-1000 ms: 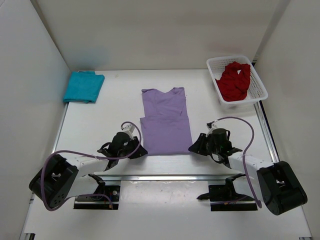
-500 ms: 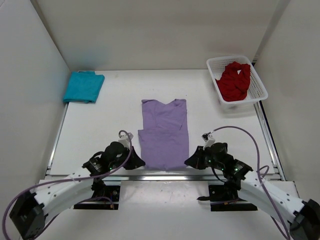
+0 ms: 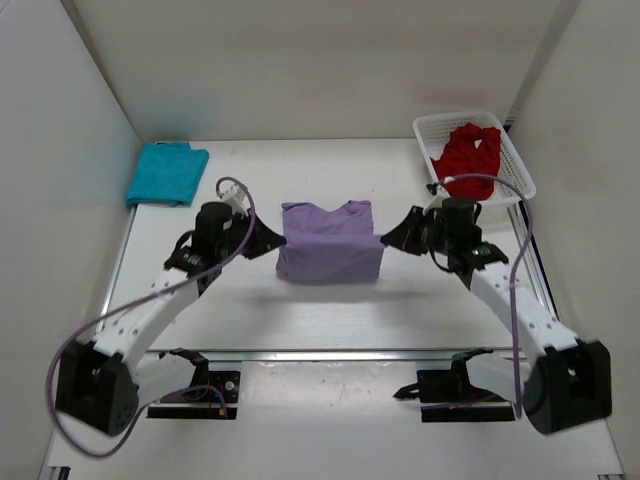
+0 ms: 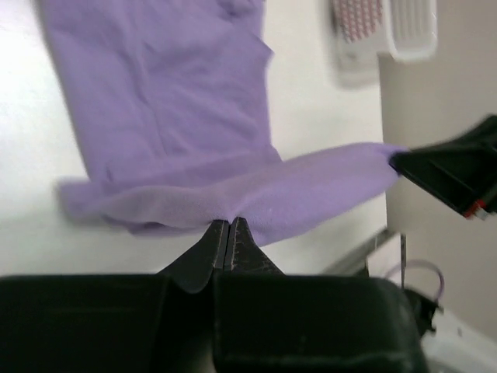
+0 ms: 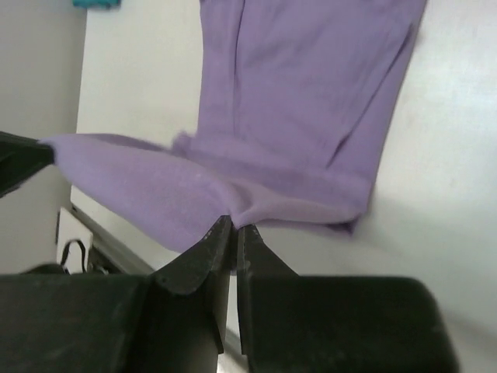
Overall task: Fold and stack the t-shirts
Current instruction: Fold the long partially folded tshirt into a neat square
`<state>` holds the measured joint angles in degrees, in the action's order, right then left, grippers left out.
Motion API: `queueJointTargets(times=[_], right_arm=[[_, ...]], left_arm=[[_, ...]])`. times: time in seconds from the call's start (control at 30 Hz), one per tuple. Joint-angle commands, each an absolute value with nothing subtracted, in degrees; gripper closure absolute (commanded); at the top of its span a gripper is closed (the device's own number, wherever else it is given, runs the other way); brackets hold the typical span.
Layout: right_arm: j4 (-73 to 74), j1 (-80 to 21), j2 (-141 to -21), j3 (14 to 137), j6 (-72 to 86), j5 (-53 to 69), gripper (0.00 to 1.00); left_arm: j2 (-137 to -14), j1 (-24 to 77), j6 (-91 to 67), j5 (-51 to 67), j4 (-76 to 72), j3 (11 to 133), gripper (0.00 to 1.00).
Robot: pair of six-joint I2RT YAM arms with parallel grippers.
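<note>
The lavender t-shirt's far end is uncovered, so next my right gripper will carry the t-shirt's hem outward and down and release it over the t-shirt's far corner toward the basket.
The lavender t-shirt (image 3: 328,250) lies at mid-table with its near hem lifted and carried back over its body. My left gripper (image 3: 272,240) is shut on the hem's left corner, and my right gripper (image 3: 388,240) is shut on the right corner. In the left wrist view the cloth (image 4: 233,194) bunches at the pinched gripper (image 4: 227,224). The right wrist view shows the same pinch at my gripper (image 5: 234,225) on the purple hem (image 5: 194,194). A folded teal t-shirt (image 3: 167,172) rests at the back left. The deep red t-shirt (image 3: 468,160) is crumpled in the basket.
A white mesh basket (image 3: 520,185) stands at the back right corner. White walls enclose the table on three sides. A metal rail (image 3: 330,352) runs along the near edge in front of the arm bases.
Both grippers closed on the lavender shirt's near hem corners, then lifted and carried the hem away from the bases, folding the shirt's lower half over its upper half.
</note>
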<state>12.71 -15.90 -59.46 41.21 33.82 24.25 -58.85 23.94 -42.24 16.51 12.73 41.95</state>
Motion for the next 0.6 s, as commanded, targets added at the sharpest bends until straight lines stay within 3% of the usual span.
queueJointTargets(times=[0.0,0.27,0.4,0.47,0.5,0.53,0.57], right_arm=[[3.7,-11.7,-70.4,47.1,31.4,31.9,1.00],[4.7,-7.0,-101.6,74.5,29.3,34.3,1.00],[5.4,-6.2,-112.3,84.3,30.4,35.8,0.99],[5.1,-5.5,-117.9,88.7,30.2,36.7,0.88],[5.8,-5.5,-119.8,91.5,30.1,37.3,0.78],[6.9,-5.3,-120.3,92.5,30.4,37.9,0.69],[7.1,-5.1,-120.1,93.2,30.1,37.9,0.66]], left_arm=[[-69.6,20.6,-43.1,19.4,3.4,47.3,1.00],[-100.2,14.5,-42.0,14.1,4.7,71.6,1.00],[-111.6,12.2,-41.2,14.8,8.3,80.3,0.90],[-113.0,11.0,-42.7,15.1,5.6,80.6,0.77],[-113.0,10.3,-43.7,15.0,3.1,80.1,0.73],[-112.6,9.7,-44.8,15.3,2.2,79.8,0.64],[-112.6,9.2,-44.7,15.7,0.9,79.3,0.58]])
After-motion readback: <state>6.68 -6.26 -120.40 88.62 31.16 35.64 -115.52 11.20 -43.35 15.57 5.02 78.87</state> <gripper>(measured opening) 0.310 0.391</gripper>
